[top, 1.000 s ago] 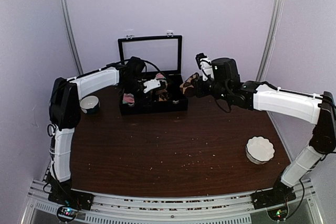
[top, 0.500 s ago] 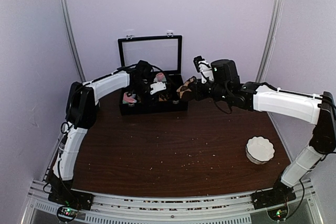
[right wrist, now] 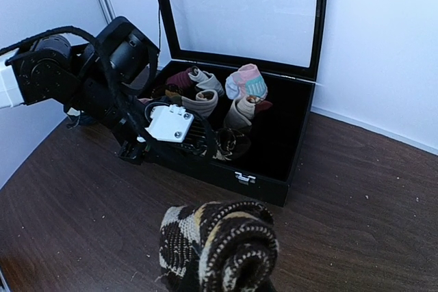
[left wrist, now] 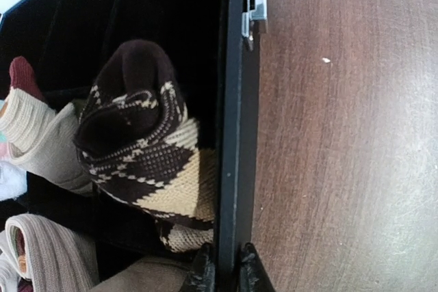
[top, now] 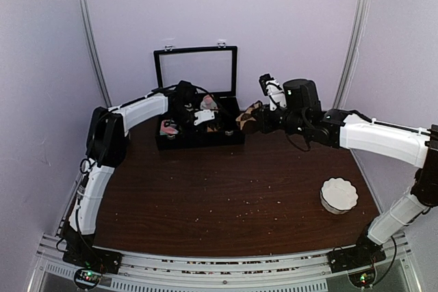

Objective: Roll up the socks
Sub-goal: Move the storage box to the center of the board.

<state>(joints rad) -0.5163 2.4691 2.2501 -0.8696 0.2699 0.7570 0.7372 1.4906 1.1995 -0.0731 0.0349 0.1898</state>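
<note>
I will move my right gripper left in the top view, over the box's empty far corner by the pink roll, then lower and release.
My right gripper (right wrist: 226, 286) is shut on a rolled pair of dark brown socks (right wrist: 219, 244) with a tan argyle pattern, held above the table just right of the black box (top: 198, 140). From above, that roll (top: 248, 115) shows at the tip of the right gripper (top: 254, 121). A second argyle roll (left wrist: 140, 148) lies inside the box against its front wall (left wrist: 233, 135). The left gripper (left wrist: 226, 273) is shut on that front wall, one finger inside and one outside. In the right wrist view the left gripper (right wrist: 205, 143) sits at the box's front edge.
The box stands at the back of the table with its lid (top: 196, 70) upright. It holds other small rolls: pink (right wrist: 246, 81), tan (right wrist: 198, 104) and cream (left wrist: 41, 135). A metal clasp (left wrist: 253, 5) sits on the front wall. A white bowl (top: 339, 195) is at the right front.
The left arm has swung further over the box and its jaws have closed on the front wall. The right arm drifted slightly right, still holding the roll.
</note>
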